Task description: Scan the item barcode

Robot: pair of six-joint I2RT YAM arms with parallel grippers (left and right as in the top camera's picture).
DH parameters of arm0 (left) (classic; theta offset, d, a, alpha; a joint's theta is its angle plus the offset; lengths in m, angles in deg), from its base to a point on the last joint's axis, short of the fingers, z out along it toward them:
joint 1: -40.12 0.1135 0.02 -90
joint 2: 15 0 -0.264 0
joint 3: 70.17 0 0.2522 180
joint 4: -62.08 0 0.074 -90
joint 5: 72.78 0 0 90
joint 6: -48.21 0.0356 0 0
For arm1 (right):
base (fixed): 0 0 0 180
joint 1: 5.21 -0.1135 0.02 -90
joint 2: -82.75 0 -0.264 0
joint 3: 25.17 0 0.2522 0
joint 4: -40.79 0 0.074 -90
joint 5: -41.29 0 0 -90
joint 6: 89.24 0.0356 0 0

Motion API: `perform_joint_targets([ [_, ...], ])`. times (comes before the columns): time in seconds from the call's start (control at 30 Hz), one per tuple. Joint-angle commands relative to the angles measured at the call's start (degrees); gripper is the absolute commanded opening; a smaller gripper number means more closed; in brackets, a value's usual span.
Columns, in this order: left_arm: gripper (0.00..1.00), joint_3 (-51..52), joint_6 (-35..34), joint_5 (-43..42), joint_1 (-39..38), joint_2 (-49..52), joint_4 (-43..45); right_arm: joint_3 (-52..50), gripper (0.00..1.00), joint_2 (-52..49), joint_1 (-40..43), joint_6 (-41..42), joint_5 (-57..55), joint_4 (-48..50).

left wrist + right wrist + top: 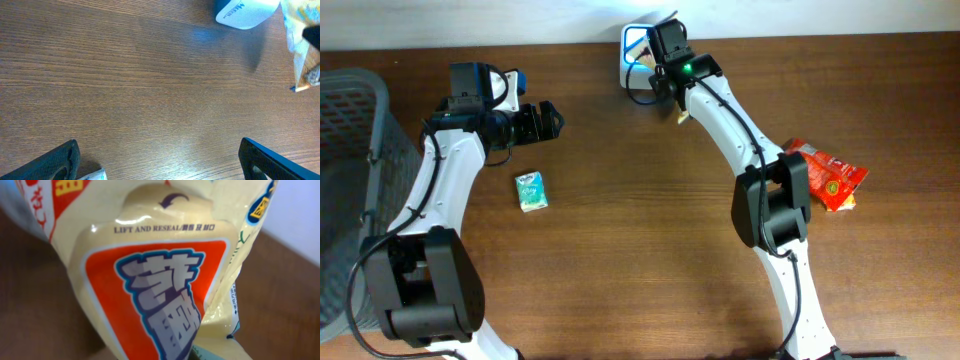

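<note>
I will swing my right gripper back, away from the scanner, to get toward the red snack bag, because the empty wood (787, 122) beside that bag leaves room for the packet.
The item is a cream-yellow snack packet (150, 280) with an orange label, and it fills the right wrist view. My right gripper (658, 78) is shut on it at the far middle of the table, right beside the white and blue barcode scanner (632, 45). The gripper's own fingers are hidden behind the packet. From the left wrist view, the scanner (245, 12) sits at the top edge and the hanging packet (300, 45) at the right. My left gripper (550, 120) stands wide open over bare wood, well left of the scanner, holding nothing.
A small teal packet (531, 190) lies on the table just in front of the left gripper. A red snack bag (830, 175) lies at the right beside the right arm. A grey basket (350, 150) stands at the left edge.
</note>
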Motion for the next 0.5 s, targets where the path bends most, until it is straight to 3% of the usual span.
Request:
perform_joint_targets([
  [0.0, 0.99, -0.3, 0.5, -0.2, 0.2, 0.5, 0.1, 0.9, 0.04, 11.7, -0.5, 5.3, -1.7, -7.6],
  [0.13, 0.99, -0.3, 0.5, -0.2, 0.2, 0.5, 0.1, 0.9, 0.04, 23.0, 0.4, 17.0, -0.8, -22.9],
  [0.37, 0.99, -0.3, 0.5, -0.2, 0.2, 0.5, 0.1, 0.7, 0.04, 30.7, 7.2, 20.6, 0.2, -50.4],
  [0.47, 0.99, -0.3, 0.5, -0.2, 0.2, 0.5, 0.1, -5.2, 0.04, 30.1, 12.9, 20.6, 0.8, -51.1],
])
